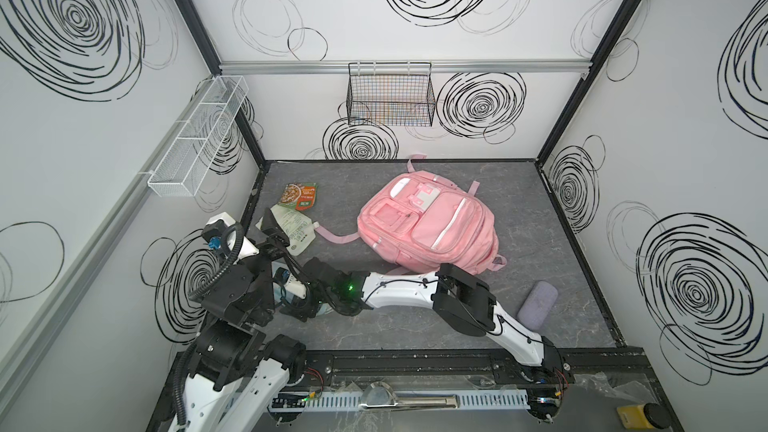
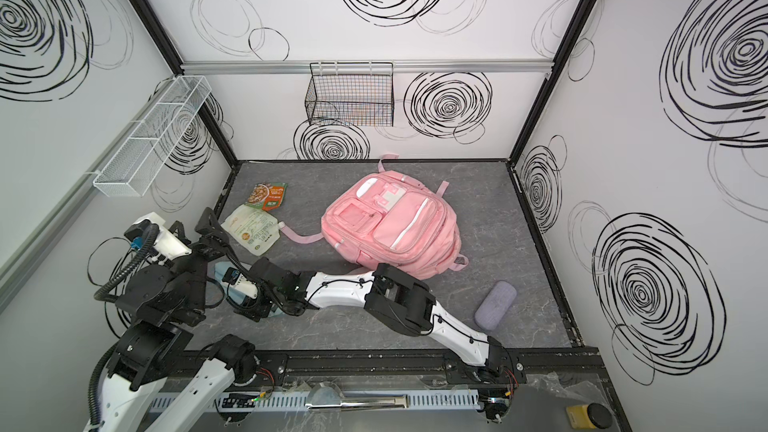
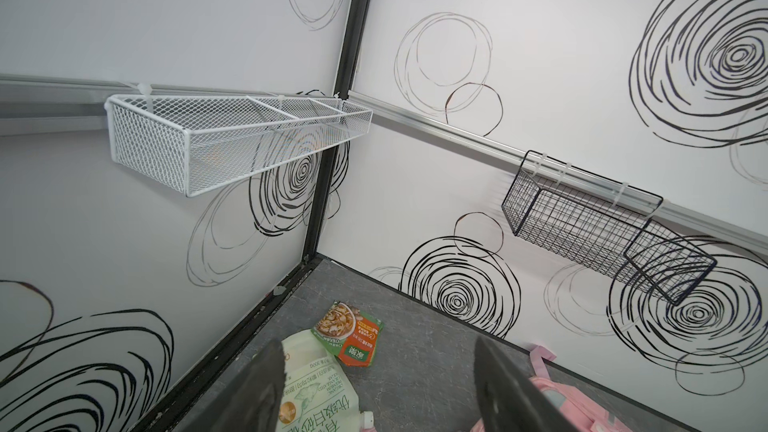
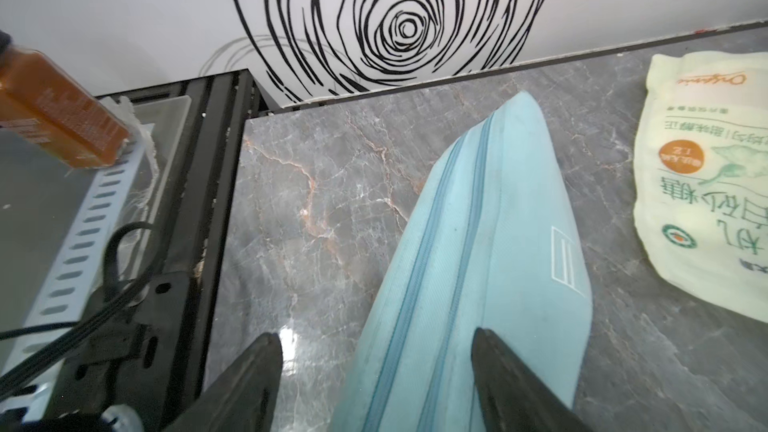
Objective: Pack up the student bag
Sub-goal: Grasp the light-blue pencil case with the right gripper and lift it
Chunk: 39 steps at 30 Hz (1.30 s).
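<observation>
My right gripper shifts outward and lowers its fingers astride the light blue pouch's zipped fold next, since that fold lies below and outward of their middle.
The student bag, a big pink backpack, lies flat with its pockets up at the middle back of the table. My left gripper is open and raised near the left wall, nothing between its fingers; a corner of the bag shows past one finger. My right arm reaches across to the front left. Its gripper is open low over a light blue zip pouch, one finger over the pouch, the other over bare table. In both top views the arms hide most of the pouch.
A pale green spout pouch and an orange-green food sachet lie at the back left. A lilac glasses case sits front right. A white mesh basket and a black wire basket hang on the walls.
</observation>
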Each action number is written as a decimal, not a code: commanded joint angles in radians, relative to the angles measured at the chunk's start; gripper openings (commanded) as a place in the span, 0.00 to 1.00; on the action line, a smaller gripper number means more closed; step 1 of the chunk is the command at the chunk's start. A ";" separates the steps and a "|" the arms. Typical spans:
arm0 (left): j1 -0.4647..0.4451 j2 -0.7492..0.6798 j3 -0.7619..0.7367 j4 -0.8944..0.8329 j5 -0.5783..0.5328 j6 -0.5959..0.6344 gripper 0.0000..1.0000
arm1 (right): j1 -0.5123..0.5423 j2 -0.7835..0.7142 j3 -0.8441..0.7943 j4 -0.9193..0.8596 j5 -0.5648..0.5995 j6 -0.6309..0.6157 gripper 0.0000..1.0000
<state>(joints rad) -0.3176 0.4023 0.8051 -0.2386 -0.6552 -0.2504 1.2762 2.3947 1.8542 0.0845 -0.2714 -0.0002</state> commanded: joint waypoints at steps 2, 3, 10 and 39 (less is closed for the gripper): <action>0.007 -0.018 -0.018 0.012 -0.008 0.015 0.74 | 0.006 0.056 0.092 -0.102 0.113 0.008 0.71; 0.007 -0.018 -0.017 0.012 -0.006 0.015 0.74 | 0.006 0.066 0.112 -0.117 0.132 0.012 0.69; 0.005 -0.028 -0.004 0.008 -0.002 0.026 0.73 | 0.006 0.019 0.132 -0.153 0.192 0.041 0.73; -0.014 0.005 0.012 0.031 0.034 0.053 0.71 | -0.091 0.038 0.155 -0.139 -0.036 0.288 0.14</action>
<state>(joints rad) -0.3256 0.3988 0.7929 -0.2379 -0.6144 -0.2295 1.2098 2.4706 1.9751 -0.0471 -0.2432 0.2497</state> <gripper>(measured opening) 0.710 0.158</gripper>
